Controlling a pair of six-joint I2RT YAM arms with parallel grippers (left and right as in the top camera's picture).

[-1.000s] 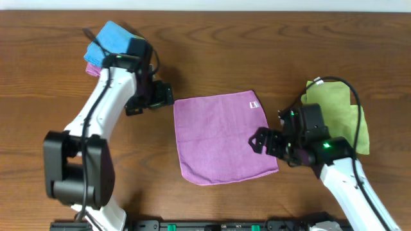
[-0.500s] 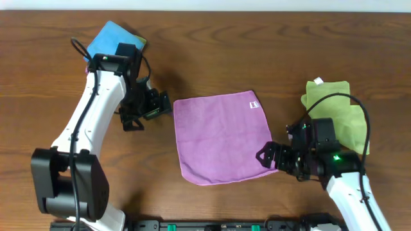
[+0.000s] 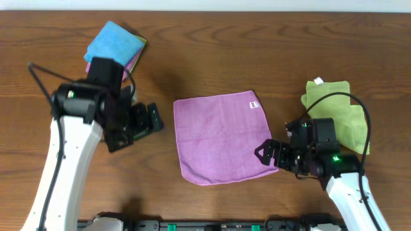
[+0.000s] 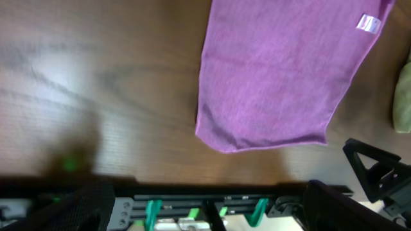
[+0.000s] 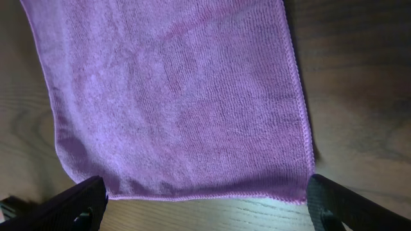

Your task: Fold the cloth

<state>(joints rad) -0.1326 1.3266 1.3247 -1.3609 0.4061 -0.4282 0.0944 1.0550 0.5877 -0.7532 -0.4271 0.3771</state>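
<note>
My right gripper is already at the other near corner. I need to move my left gripper down and draw it back onto the cloth's free near corner (image 3: 187, 177) (image 4: 207, 136).
A purple cloth (image 3: 221, 138) lies flat and unfolded in the middle of the wooden table, with a small white tag at its far right corner. It also shows in the left wrist view (image 4: 276, 77) and the right wrist view (image 5: 173, 96). My left gripper (image 3: 154, 119) is open and empty, just left of the cloth's left edge and apart from it. My right gripper (image 3: 264, 153) is open and empty, well above the cloth by its near right corner, its fingers (image 5: 205, 205) spread.
A green cloth (image 3: 337, 112) lies crumpled at the right, behind my right arm. A stack of folded cloths, blue on top (image 3: 114, 43), sits at the far left. The table's front rail (image 4: 205, 208) runs along the near edge.
My left arm has swung back and up toward the near left, away from the folded stack. My right gripper has moved toward the near side, above the cloth's near right corner, and now holds still.
</note>
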